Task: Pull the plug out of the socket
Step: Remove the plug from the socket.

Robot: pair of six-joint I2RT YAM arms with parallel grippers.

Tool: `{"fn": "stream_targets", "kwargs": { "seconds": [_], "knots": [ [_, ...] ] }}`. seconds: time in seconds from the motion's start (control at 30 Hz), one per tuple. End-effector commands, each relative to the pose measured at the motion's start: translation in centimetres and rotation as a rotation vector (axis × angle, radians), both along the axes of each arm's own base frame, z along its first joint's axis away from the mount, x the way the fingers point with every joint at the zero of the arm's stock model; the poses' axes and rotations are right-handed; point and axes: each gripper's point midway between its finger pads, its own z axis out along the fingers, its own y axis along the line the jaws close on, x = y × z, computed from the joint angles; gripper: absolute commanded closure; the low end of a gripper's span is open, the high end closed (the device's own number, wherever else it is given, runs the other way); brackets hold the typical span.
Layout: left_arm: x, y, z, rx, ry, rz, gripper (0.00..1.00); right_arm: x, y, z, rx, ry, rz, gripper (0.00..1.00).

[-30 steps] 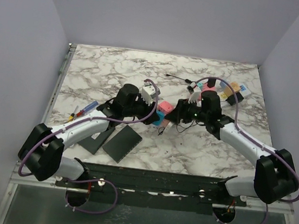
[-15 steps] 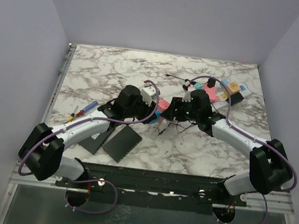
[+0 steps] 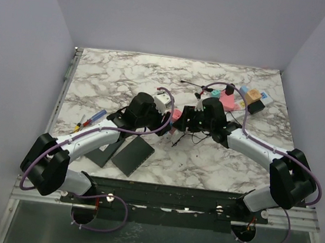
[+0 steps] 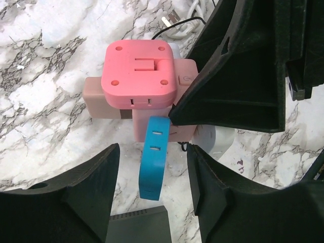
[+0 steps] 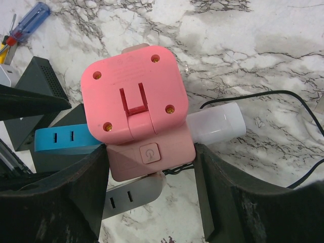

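My left gripper should go down a little next and then close on the sides of the blue segment.
The socket is a chain of outlet segments held above the table: a pink body with a power button, a blue segment and a grey-white one. A square pink plug sits on the pink body; it also shows in the left wrist view and as a sliver in the top view. My right gripper is closed on the pink body. My left gripper is open, with the blue segment between its fingers and untouched. The two grippers face each other.
Two flat black pads lie near the left arm. A screwdriver lies at the left. A cluster of coloured adapters sits at the far right. A thin black cable loops beside the socket's white cord end.
My right gripper has moved left and now partly covers the pink plug and socket body in the top view. The left arm has barely moved.
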Motion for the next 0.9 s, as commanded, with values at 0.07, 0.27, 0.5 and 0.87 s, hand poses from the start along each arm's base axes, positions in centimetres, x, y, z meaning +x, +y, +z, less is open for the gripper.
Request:
{"fn": "stream_targets", "kwargs": {
  "seconds": [0.07, 0.27, 0.5, 0.87],
  "knots": [
    [0.5, 0.0, 1.2, 0.021, -0.034, -0.003, 0.39, 0.6, 1.1, 2.8, 0.067, -0.075, 0.019, 0.75],
    [-0.1, -0.6, 0.8, 0.014, 0.005, -0.048, 0.38, 0.5, 1.2, 3.0, 0.074, -0.095, 0.038, 0.75],
    [0.0, -0.5, 0.0, 0.039, 0.027, -0.039, 0.44, 0.4, 1.2, 3.0, 0.075, -0.093, 0.033, 0.75],
    [0.3, -0.3, -0.8, 0.020, 0.093, -0.030, 0.49, 0.4, 0.9, 3.2, 0.070, -0.105, 0.025, 0.75]
  ]
}}
